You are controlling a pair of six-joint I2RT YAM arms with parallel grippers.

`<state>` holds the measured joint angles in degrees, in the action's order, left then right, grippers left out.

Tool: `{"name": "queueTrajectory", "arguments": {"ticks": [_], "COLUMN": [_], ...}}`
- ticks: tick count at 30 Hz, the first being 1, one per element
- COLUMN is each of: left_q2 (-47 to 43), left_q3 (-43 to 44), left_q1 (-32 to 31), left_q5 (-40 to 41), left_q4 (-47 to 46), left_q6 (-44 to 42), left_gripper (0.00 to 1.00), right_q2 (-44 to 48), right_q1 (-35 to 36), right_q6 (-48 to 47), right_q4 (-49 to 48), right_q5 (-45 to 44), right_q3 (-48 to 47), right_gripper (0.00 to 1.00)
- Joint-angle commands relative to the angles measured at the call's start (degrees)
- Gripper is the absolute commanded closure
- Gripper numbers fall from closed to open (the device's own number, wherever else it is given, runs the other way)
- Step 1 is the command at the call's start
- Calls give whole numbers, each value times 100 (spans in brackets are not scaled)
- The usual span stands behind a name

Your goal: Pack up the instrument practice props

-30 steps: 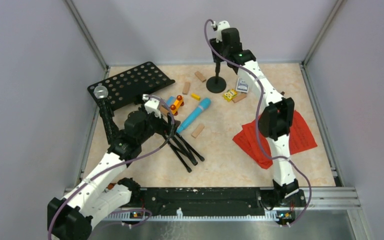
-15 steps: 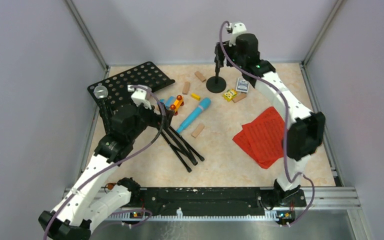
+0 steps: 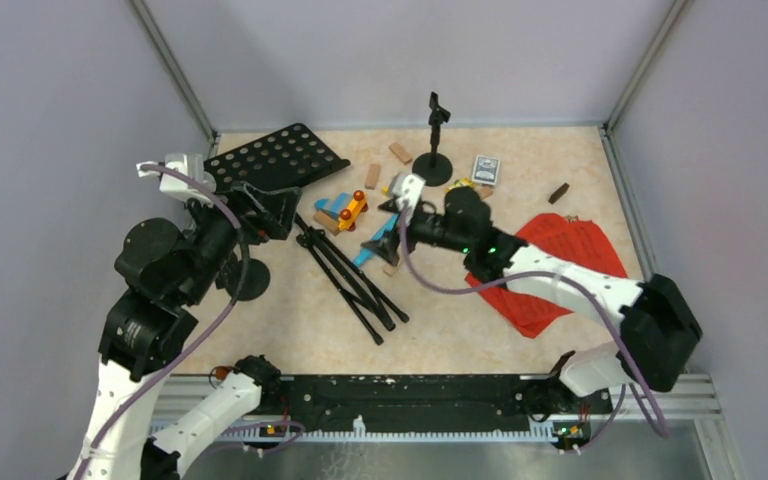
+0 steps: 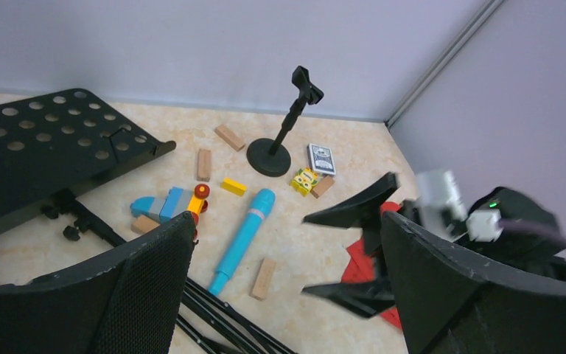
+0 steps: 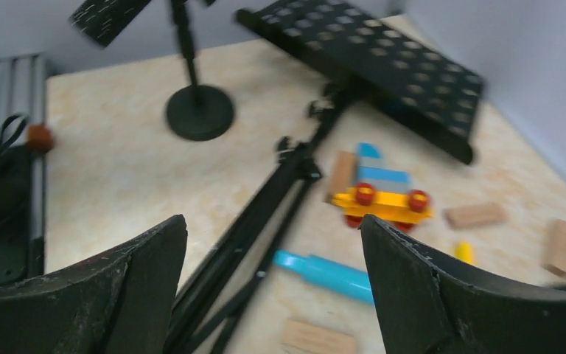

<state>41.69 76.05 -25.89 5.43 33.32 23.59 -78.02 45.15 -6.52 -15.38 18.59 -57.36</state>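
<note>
My right gripper will move open across the music desk's tripod legs next and onto the near mic holder's post [image 5: 186, 46], because the post stands to the left of my right gripper in the top view.
The black hole-punched music desk [image 3: 270, 160] lies at the far left, its tripod legs [image 3: 355, 285] folded flat toward the middle. The blue microphone [image 4: 245, 236] lies beside the legs. My right gripper [image 3: 388, 230] hovers open and empty just above it; the right wrist view [image 5: 273, 228] shows the microphone [image 5: 324, 273] between the jaws. My left gripper [image 3: 265, 205] is open and empty, raised over the desk's near edge. One mic holder [image 3: 433, 165] stands at the back, another [image 3: 243, 280] by my left arm. Red pages [image 3: 560, 265] lie right. The silver-headed microphone is hidden.
A colourful toy vehicle [image 3: 345, 210] sits by the blue microphone's far end. Wooden blocks [image 3: 372, 176] are scattered around the middle and back. A card deck [image 3: 485, 170] lies right of the far holder. Grey walls close the left, back and right sides.
My right arm has swung across from the far mic holder to above the blue microphone. My left arm has lifted and drawn back left, away from the tripod legs.
</note>
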Motion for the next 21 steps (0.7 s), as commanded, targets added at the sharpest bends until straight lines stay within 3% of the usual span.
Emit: {"name": "queueTrajectory", "arguments": {"ticks": [1,6,12,21], "left_q2": [-99,-217,-347,-539], "left_q3": [210,213,211,226], "left_q1": [24,27,28,23], "left_q5": [37,-55,-143,-189], "left_q4": [608,759,863,954], "left_q6": [233,201,211,169], "left_gripper": [1,1,1,1], "right_q2": [-797,-2395,-4392,-6304], "right_q1": [671,1189,1500,1619], "right_q6": [-444,264,1100,1334], "right_q4": [-1571,-2813,-4974,-4452], "right_q5": [963,1102,1550,1046], "right_q3": [173,-536,-1698,-4084], "right_gripper": [14,17,20,20]}}
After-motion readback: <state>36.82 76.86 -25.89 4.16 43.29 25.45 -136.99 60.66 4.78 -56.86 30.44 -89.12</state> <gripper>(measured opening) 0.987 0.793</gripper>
